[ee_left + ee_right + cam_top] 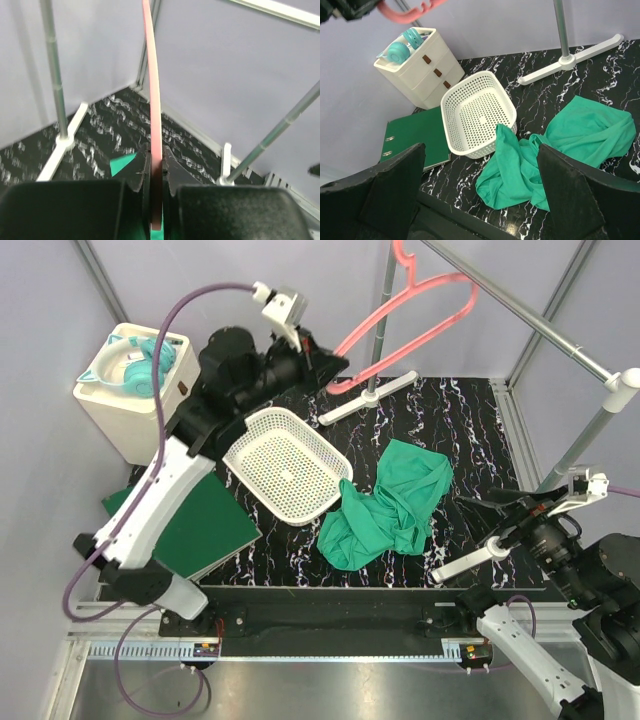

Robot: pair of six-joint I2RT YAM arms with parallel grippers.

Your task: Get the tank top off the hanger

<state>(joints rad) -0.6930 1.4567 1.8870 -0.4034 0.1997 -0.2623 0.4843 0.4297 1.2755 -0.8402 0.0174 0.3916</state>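
The tank top is on the tabletop, so my left gripper will move the lower end of the hanger (410, 315) outward toward the grey bar and then open.
The teal-green tank top (388, 506) lies crumpled on the black marbled table, right of the white basket, off the hanger; it also shows in the right wrist view (555, 152). The coral-pink hanger (410, 315) hangs bare by its hook on the grey rail. My left gripper (325, 365) is shut on the hanger's lower left end; in the left wrist view the pink bar (154, 115) runs up between the closed jaws (156, 172). My right gripper (495, 510) is open and empty, held above the table's right front, with the tank top below between its fingers (395, 187).
A white perforated basket (258, 432) stands left of the tank top. A dark-green folder (205, 525) lies at the front left. A white drawer unit (125, 405) with teal headphones is at the back left. The rail's stand foot (368, 397) rests at the back.
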